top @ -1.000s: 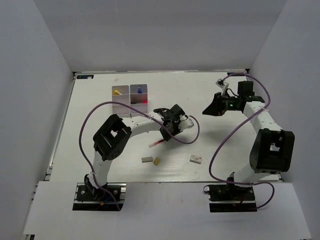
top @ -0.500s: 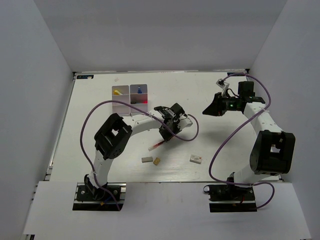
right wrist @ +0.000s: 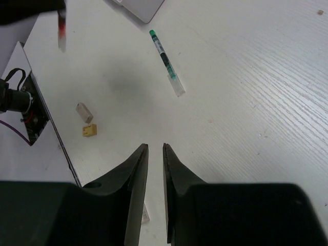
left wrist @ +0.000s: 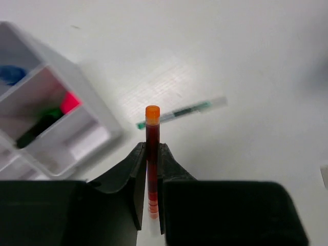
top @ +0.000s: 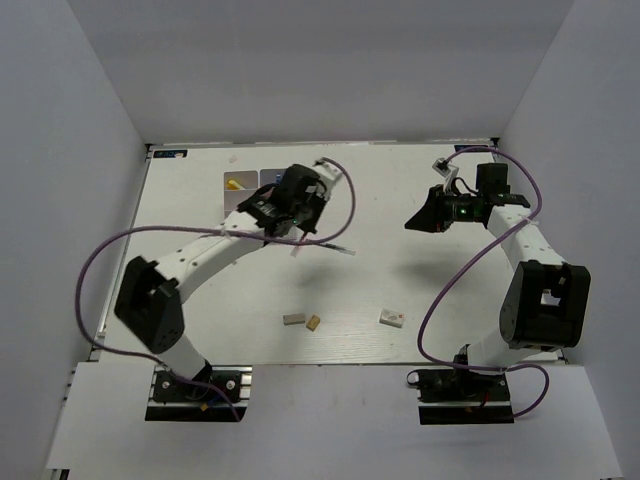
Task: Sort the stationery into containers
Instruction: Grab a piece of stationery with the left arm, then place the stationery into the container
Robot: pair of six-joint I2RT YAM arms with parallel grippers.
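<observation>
My left gripper swings to the left in the top view next, turning, over the organiser's section beside the yellow-tipped item, since the red pen (left wrist: 152, 128) hangs outside the organiser.
My left gripper (left wrist: 152, 146) is shut on a thin red pen (left wrist: 152, 128) with an orange tip, held off the table beside the white organiser (left wrist: 82, 105). In the top view the left gripper (top: 297, 238) hangs at the organiser's (top: 245, 176) near right corner and the arm covers most of it. A green pen (top: 335, 247) lies on the table just past the red pen's tip. Grey (top: 293, 320), tan (top: 314, 322) and white (top: 392, 319) erasers lie near the front. My right gripper (top: 412, 222) hovers at the right, narrowly open and empty (right wrist: 155, 148).
The organiser's compartments hold a blue-capped bottle (left wrist: 10, 74), a highlighter (left wrist: 48, 118) with pink and green showing, and a yellow-tipped item (top: 233, 184). The left arm's purple cable (top: 345, 190) loops above the table. Grey walls close in the white table (top: 400, 280) on three sides.
The left gripper lifted the red pen from mid-table and swung up and left to the organiser's corner. The green pen now shows on the table. The right arm stayed put.
</observation>
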